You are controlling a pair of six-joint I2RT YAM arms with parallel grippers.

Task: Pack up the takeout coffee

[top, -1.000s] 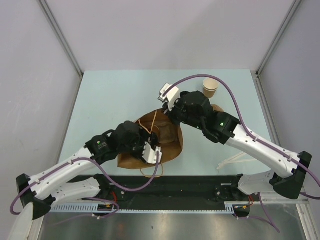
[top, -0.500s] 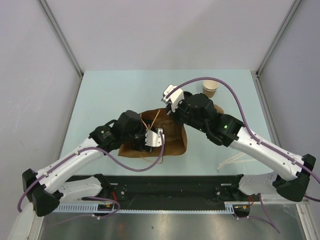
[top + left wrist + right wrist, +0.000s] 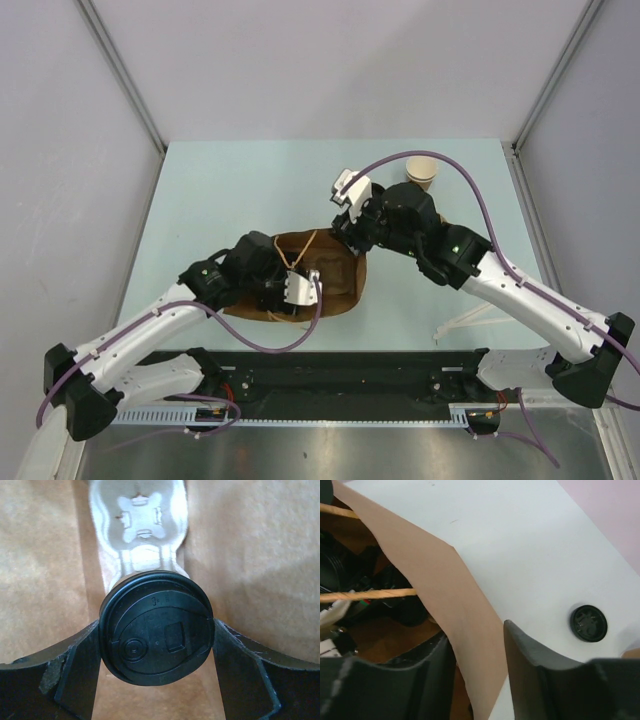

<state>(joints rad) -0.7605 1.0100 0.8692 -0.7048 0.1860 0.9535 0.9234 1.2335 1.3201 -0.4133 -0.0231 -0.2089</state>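
My right gripper shifts slightly toward the bag's opening next, before closing on the bag's upper edge (image 3: 459, 649), because the bag's side stands loose between its fingers.
The takeout coffee, a cup (image 3: 421, 173) with a black lid, is in my left gripper. A brown paper bag (image 3: 335, 290) lies in the middle. My left gripper (image 3: 298, 290) reaches into its mouth. In the left wrist view the left gripper (image 3: 156, 630) is shut on the takeout coffee, whose round black lid (image 3: 165, 650) touches both fingers. What is under the lid is hidden. A pale moulded tray (image 3: 140, 525) lies beyond it inside the bag. My right gripper (image 3: 476, 632) is open, with the bag's wall (image 3: 465, 605) loose between its fingers.
A small black lid (image 3: 589, 623) lies flat on the table beyond the bag. Tan twisted handles (image 3: 300, 250) stick up from the bag's mouth. A clear plastic piece (image 3: 462, 322) lies at the near right. Grey walls close in the table's sides and back.
My right gripper's jaws have parted from the bag's edge. The bag has sagged lower and flatter. My left gripper has shifted a little inside the bag's mouth, still holding the takeout coffee.
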